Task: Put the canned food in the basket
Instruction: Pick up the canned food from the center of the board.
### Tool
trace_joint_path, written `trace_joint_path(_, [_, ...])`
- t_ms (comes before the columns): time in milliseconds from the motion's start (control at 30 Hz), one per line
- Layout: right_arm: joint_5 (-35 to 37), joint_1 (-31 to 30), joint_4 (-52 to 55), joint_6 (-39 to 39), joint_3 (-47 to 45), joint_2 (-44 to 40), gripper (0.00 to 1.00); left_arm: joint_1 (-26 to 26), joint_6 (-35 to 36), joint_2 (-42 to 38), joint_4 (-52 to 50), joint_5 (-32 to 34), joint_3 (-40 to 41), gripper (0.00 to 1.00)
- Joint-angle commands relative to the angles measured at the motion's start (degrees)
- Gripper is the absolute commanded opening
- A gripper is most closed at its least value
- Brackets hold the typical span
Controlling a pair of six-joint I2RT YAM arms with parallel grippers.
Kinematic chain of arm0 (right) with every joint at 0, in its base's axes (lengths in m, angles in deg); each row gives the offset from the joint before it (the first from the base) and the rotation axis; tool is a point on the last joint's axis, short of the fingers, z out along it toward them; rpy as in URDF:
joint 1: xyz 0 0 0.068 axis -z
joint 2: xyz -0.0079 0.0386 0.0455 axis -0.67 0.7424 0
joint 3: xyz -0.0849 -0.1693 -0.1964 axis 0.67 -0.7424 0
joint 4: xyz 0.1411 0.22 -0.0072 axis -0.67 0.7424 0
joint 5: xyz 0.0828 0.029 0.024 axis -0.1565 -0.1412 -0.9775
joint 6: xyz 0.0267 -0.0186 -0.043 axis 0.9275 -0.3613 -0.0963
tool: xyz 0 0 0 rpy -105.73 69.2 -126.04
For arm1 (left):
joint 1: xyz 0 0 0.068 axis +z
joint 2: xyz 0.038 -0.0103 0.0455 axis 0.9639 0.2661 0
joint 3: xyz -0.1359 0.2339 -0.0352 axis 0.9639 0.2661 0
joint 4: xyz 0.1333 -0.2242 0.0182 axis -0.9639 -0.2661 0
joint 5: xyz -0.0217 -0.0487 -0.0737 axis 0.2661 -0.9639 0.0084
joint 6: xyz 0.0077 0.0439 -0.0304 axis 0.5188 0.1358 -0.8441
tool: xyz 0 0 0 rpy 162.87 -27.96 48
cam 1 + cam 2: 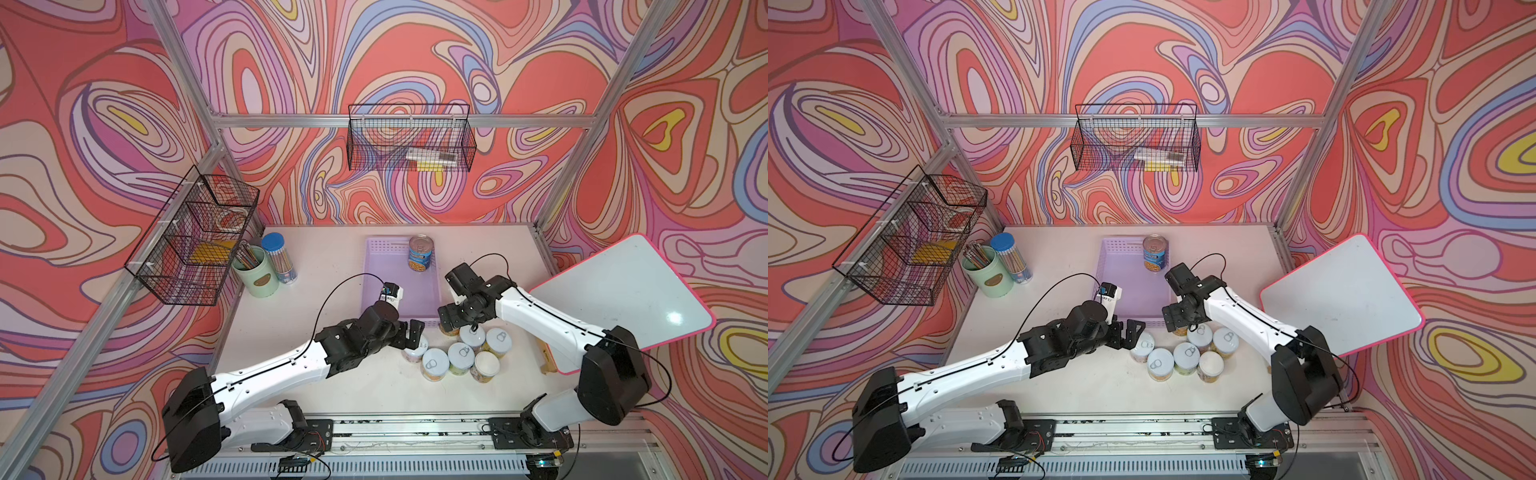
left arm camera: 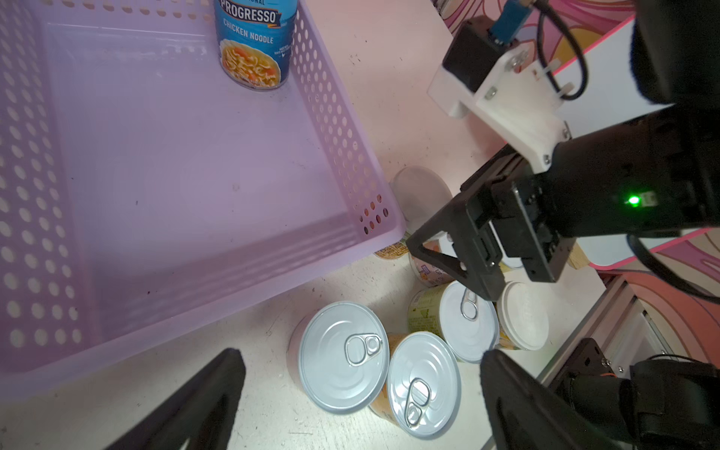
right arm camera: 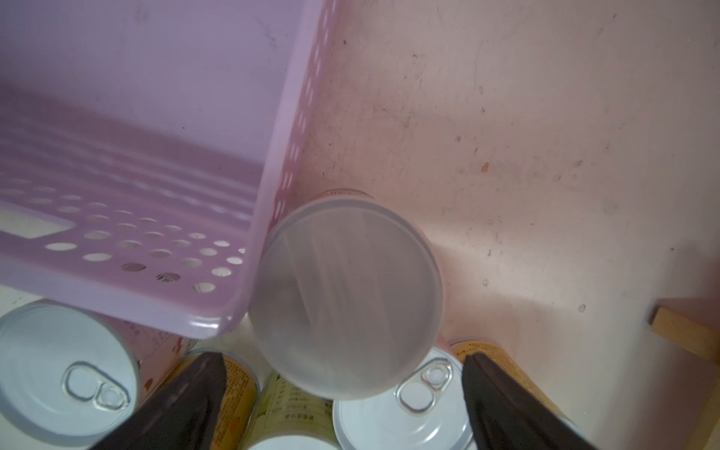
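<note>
The orange-labelled can's plain lid (image 3: 346, 296) is below my right gripper's open fingers and further outward. My right gripper should next move down and gently outward until its open fingers are on both sides of the lid.
The lilac basket (image 1: 399, 291) (image 1: 1133, 291) lies mid-table, and a tall blue-and-yellow can (image 1: 420, 253) (image 2: 253, 43) stands upright in its far right corner. Several short cans (image 1: 459, 355) (image 1: 1185, 355) with white lids are clustered on the table just in front of the basket's near edge. My left gripper (image 1: 409, 332) (image 2: 362, 354) is open, low over the leftmost cans with nothing between its fingers. My right gripper (image 1: 449, 320) (image 3: 343, 358) is open, its fingers flanking a plain-lidded can (image 3: 346, 296) beside the basket's near right corner (image 3: 218, 323).
A mint-green pen cup (image 1: 255, 272) and a blue-lidded pencil jar (image 1: 280, 257) stand at the far left. Black wire baskets hang on the left wall (image 1: 195, 237) and the back wall (image 1: 409, 139). A pink-rimmed white board (image 1: 623, 299) leans at the right, above a wooden piece (image 1: 546, 361).
</note>
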Motion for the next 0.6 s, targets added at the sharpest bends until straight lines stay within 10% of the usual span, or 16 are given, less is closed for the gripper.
trace_joint_path(0, [1.25,-0.22,-1.83,-3.29,-0.13,2.08,0.96,0.95,-1.36,-1.96,-0.21,2.08,1.31,0.99])
trace_joint_path(567, [-3.89,0.39,-4.46,-13.75,3.35,6.27,0.98,7.67,-2.20,-4.14,2.20,-7.26,3.00,0.99])
